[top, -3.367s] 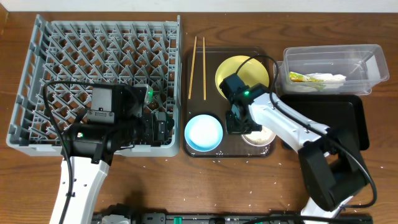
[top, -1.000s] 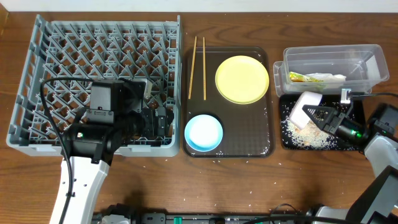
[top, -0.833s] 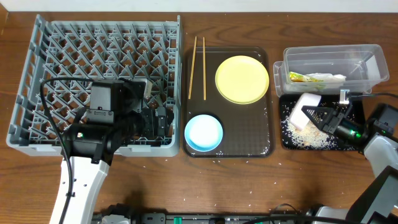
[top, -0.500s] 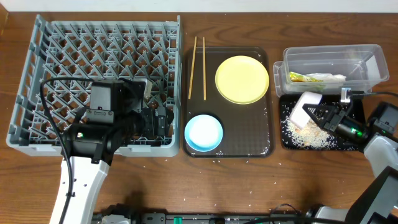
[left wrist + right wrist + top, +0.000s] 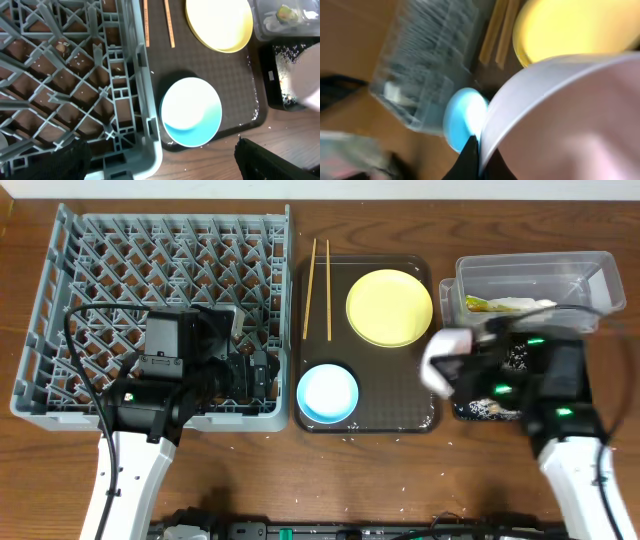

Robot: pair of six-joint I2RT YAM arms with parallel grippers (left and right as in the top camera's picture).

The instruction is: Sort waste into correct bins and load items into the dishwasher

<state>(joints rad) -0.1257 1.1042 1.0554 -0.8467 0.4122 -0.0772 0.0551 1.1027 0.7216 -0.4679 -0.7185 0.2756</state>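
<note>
The white bowl will go onto the serving tray's near corner as my right gripper moves down and back, given the empty spot beside the light blue bowl.
My right gripper is shut on the rim of the white bowl, held tilted above the right edge of the brown serving tray; both are motion-blurred. In the right wrist view the fingers pinch the bowl's rim. The light blue bowl, yellow plate and chopsticks lie on that tray. My left gripper is open and empty over the grey rack's front right corner. The napkin and wrapper lie in the clear tub. Rice lies in the black tray. The cup is partly in view in the grey rack.
The dark brown serving tray sits between the rack and the bins. My right arm covers much of the black tray. Rice grains are scattered on the wooden table near the tray's front edge.
My right gripper has swung left with the white bowl, from over the black tray to over the brown tray's right edge. The left arm has not moved.
</note>
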